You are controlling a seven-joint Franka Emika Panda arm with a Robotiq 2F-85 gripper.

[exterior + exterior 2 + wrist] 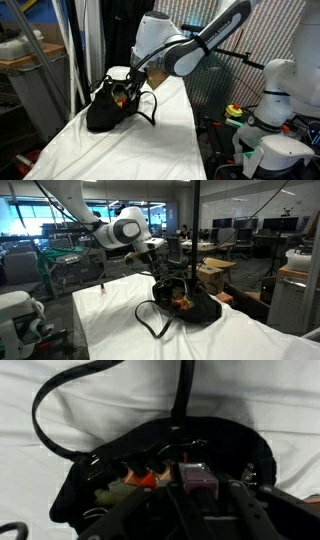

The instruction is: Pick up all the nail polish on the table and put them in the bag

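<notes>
Next, the gripper moves outward and down, farther into the bag's opening over the coloured things inside, since the held bottle still hangs above the others.
The black bag (pixel 105 112) (pixel 197 308) lies slumped and open-mouthed on the white-clothed table (pixel 150 150) (pixel 115 320). My gripper (pixel 123 92) (pixel 165 273) hangs at the bag's opening. In the wrist view the gripper (pixel 197 486) is shut on a small nail polish bottle (pixel 197 476), which looks dark pinkish here, held just over the bag's mouth (pixel 70 500). Orange-red nail polish bottles with dark caps (pixel 143 479) lie inside the bag beside yellowish-green ones; they also show as an orange spot in both exterior views (pixel 120 99) (pixel 182 303).
The bag's thin strap handles (pixel 153 320) (pixel 55 405) loop out over the cloth (pixel 110 390). A white robot base (pixel 272 100) stands beyond the table's edge. A cardboard box (pixel 214 275) sits behind the bag. The cloth reaches past the bag on both sides.
</notes>
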